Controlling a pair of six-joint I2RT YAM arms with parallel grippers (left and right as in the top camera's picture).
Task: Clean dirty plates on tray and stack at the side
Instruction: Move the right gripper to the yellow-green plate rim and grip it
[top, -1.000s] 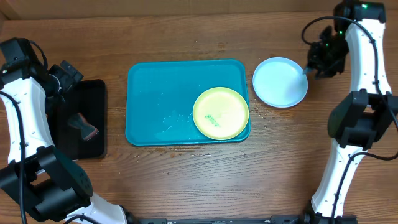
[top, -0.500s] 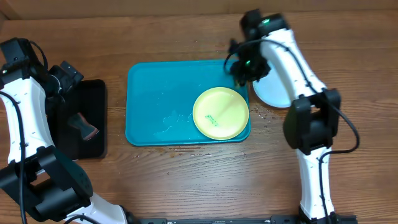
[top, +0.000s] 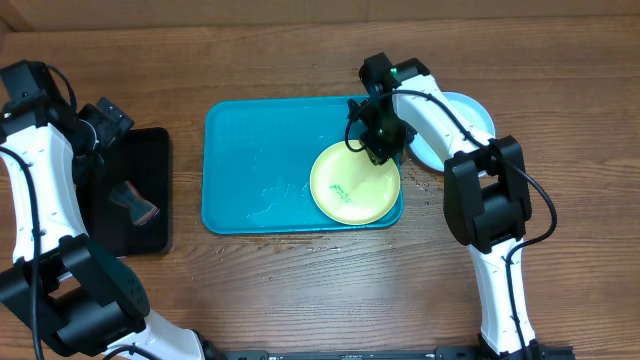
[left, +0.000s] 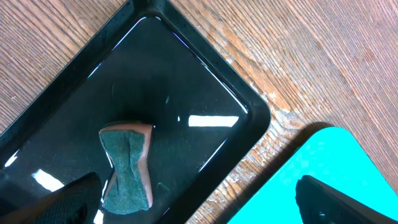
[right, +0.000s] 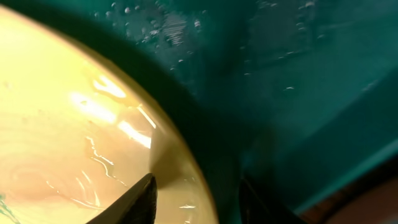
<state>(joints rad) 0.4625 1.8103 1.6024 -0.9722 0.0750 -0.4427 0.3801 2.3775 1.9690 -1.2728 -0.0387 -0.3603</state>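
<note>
The left gripper comes down and back onto the green-and-pink sponge (top: 134, 203) (left: 128, 167) next, below it and nearer my base, since the plate is smeared.
A yellow-green plate (top: 345, 190) with a small teal smear lies in the right front corner of the turquoise tray (top: 250, 140). My right gripper (top: 378, 150) sits at the plate's far right rim. In the right wrist view its fingers straddle the rim of the plate (right: 62, 124), one on the inside and one outside over the wet tray (right: 298, 74), so the right gripper (right: 198, 180) is closing on it. A pale plate (top: 475, 110) lies on the table right of the tray, partly hidden by the arm. My left gripper (top: 105, 118) hangs open and empty.
A small black tray (top: 150, 150) stands left of the turquoise tray, with a green-and-pink sponge (top: 133, 200) in it. The left wrist view shows the sponge (left: 127, 165), the black tray (left: 186, 81) and my open left gripper (left: 199, 186) above them.
My right gripper has left the pale plate's right edge, swung left across it and come down on the yellow-green plate's rim. The left arm has not moved.
</note>
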